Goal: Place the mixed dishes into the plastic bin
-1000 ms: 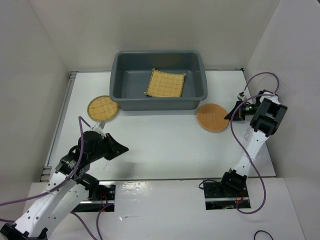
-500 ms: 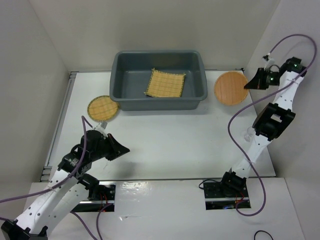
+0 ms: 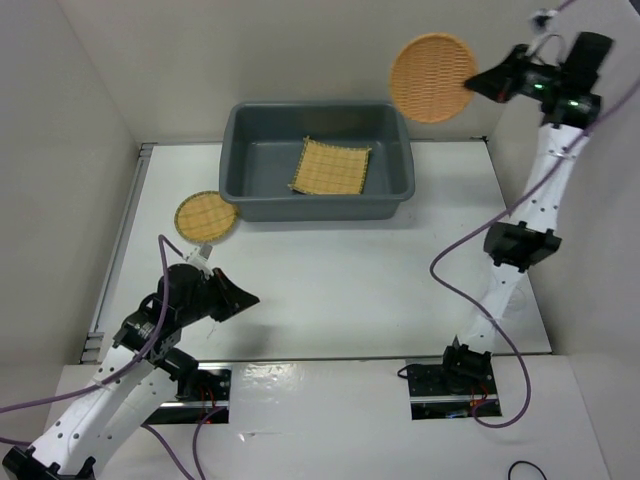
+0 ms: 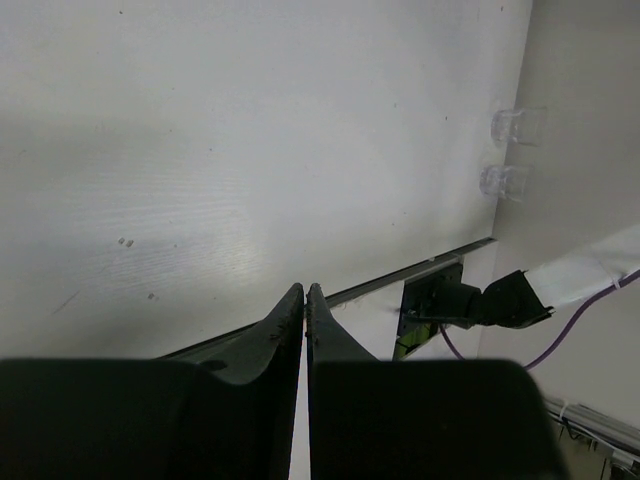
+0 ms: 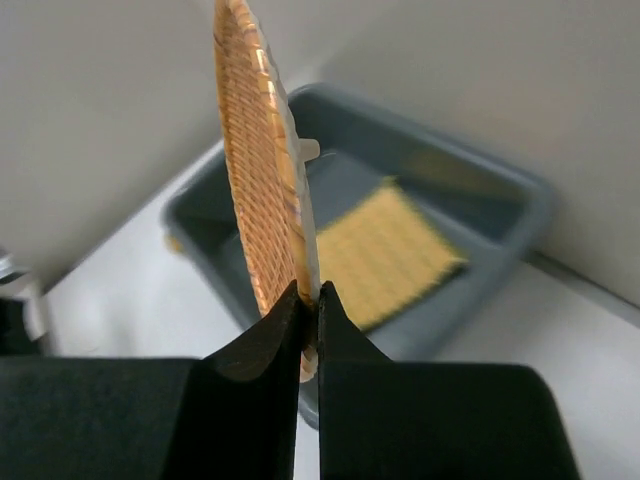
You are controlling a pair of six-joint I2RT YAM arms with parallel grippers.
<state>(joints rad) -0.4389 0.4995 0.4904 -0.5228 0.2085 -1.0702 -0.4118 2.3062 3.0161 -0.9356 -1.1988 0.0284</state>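
Observation:
The right gripper moves to the left in the top view and down next, and releases the disc's rim over the bamboo mat (image 3: 331,167) (image 5: 390,250), as the disc still hangs high.
The dark grey plastic bin (image 3: 240,130) stands at the back of the table with the square yellow bamboo mat (image 3: 331,167) lying in it. My right gripper (image 3: 476,82) is shut on the edge of the round orange-brown woven disc (image 3: 432,77) and holds it high, above and to the right of the bin's right end; in the right wrist view the disc (image 5: 258,190) stands edge-on over the bin (image 5: 500,215) and the mat (image 5: 390,250). The yellow dark-rimmed disc (image 3: 206,216) lies left of the bin. My left gripper (image 3: 250,296) is shut and empty. Two small clear glasses (image 4: 512,150) stand by the right wall.
White walls close in the table on the left, back and right. The table's near edge has a metal strip (image 4: 420,268), with the right arm's base (image 3: 450,375) just beyond it.
My right arm has risen and swung left, lifting the orange-brown disc from beside the bin's right end to high above it. The left arm has barely moved.

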